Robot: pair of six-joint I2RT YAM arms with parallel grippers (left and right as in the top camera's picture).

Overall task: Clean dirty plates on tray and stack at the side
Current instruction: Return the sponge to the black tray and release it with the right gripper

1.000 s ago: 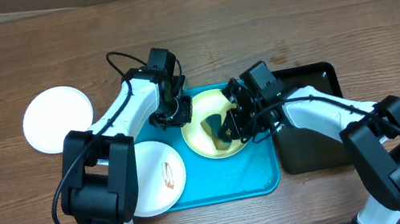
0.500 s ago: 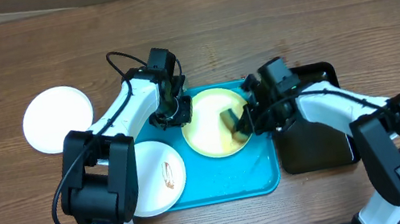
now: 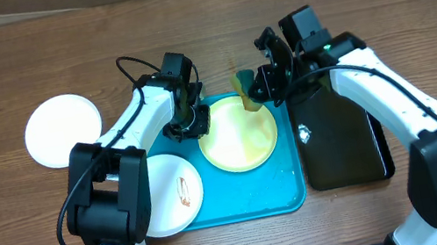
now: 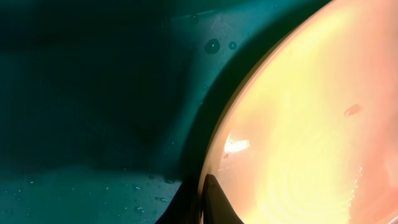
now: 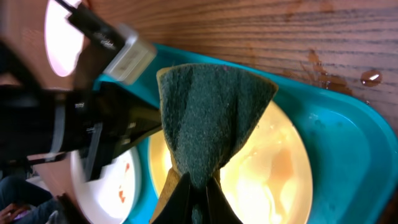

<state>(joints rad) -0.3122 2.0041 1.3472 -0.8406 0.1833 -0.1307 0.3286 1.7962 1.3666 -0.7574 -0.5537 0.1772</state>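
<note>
Next I need to bring my right gripper across, back and down to release the sponge (image 3: 243,85), since the black tray (image 3: 343,151) lies below and to its right in the overhead view.
The pale yellow plate (image 3: 239,139) lies on the turquoise tray (image 3: 283,192). My left gripper (image 3: 191,124) is shut on its left rim; in the left wrist view one finger (image 4: 211,200) lies over the rim of the wet plate (image 4: 311,124). My right gripper (image 3: 256,91) is shut on a green-and-yellow sponge (image 3: 243,85) and holds it above the tray's far edge. In the right wrist view the sponge (image 5: 211,112) hangs over the plate (image 5: 280,180). A white plate with a brown smear (image 3: 170,195) overlaps the tray's left edge. A clean white plate (image 3: 62,131) lies on the table at left.
A glossy black tray (image 3: 342,142) lies right of the turquoise one, under my right arm, with a small white speck (image 3: 303,133) on it. Water drops (image 5: 370,77) sit on the wooden table beyond the tray. The tray floor is wet (image 4: 93,186).
My right gripper has lifted the sponge off the pale yellow plate and carried it back toward the tray's far edge. The left gripper and the plates have stayed put.
</note>
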